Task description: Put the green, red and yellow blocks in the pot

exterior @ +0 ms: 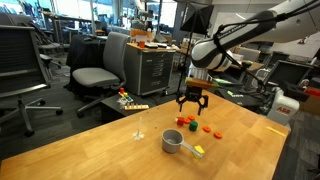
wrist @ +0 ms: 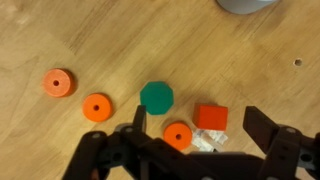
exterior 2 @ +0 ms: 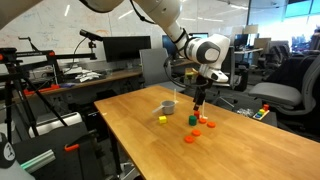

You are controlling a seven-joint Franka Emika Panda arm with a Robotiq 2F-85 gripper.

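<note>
The red block (wrist: 211,117) is now between the fingers of my open gripper, so I should move it to the left in the wrist view and then lower it over the green octagonal block (wrist: 157,97).
My gripper (wrist: 200,125) is open and empty, hovering above the table. In the wrist view the red block (wrist: 211,117) lies between its fingers, and the green octagonal block (wrist: 156,96) lies just beside one finger. Both exterior views show the gripper (exterior: 192,104) (exterior 2: 199,100) above the red block (exterior: 186,120) (exterior 2: 193,118). The yellow block (exterior: 199,151) (exterior 2: 162,119) lies apart from them, by the handle of the small silver pot (exterior: 173,141) (exterior 2: 169,105). The pot's edge also shows at the top of the wrist view (wrist: 245,4).
Four flat orange discs (wrist: 59,83) (wrist: 96,107) (wrist: 178,135) lie on the wooden table (exterior: 110,150) around the blocks. A small pale scrap (wrist: 205,141) lies next to the red block. Office chairs (exterior: 95,75) and a cabinet (exterior: 150,70) stand beyond the table.
</note>
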